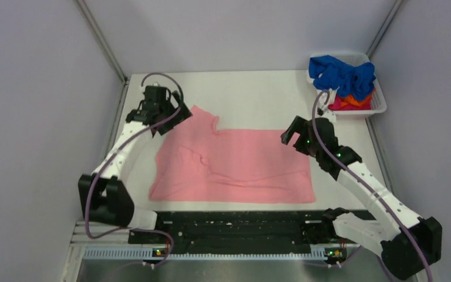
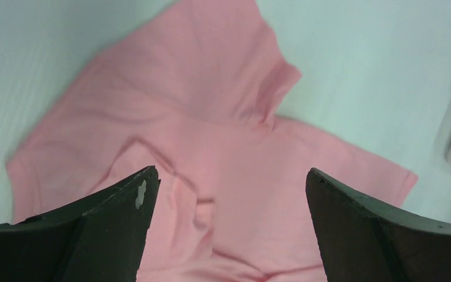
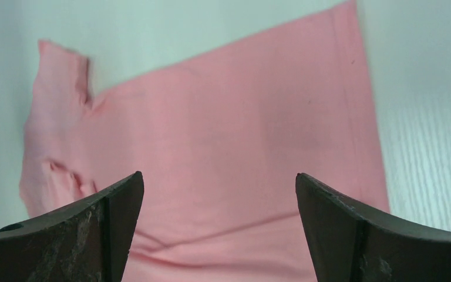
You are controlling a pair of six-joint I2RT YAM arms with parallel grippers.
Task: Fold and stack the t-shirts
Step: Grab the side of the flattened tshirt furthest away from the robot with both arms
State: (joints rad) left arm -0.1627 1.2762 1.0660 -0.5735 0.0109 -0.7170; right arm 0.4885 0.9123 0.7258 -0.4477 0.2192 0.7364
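Note:
My left gripper moves outward, down and to its right in the top view next, since the sleeve's far tip (image 1: 195,108) juts out there below it.
A salmon-pink t-shirt (image 1: 235,167) lies spread on the white table, its sleeve end toward the left and its hem toward the right. My left gripper (image 1: 172,119) hovers open over its upper left corner, by the sleeve. In the left wrist view the pink t-shirt (image 2: 223,158) fills the gap between the wide-apart fingers (image 2: 135,223) of that gripper (image 2: 232,179). My right gripper (image 1: 292,139) hangs open above the shirt's upper right corner. The right wrist view shows the pink t-shirt (image 3: 229,135) flat beneath the empty right gripper (image 3: 220,182). Royal blue (image 1: 340,75), orange and red t-shirts (image 1: 352,103) are bunched in the basket.
A white plastic basket (image 1: 380,106) stands at the back right corner of the table. Grey walls close in the table on the left, back and right. A black rail (image 1: 235,226) runs along the near edge between the arm bases.

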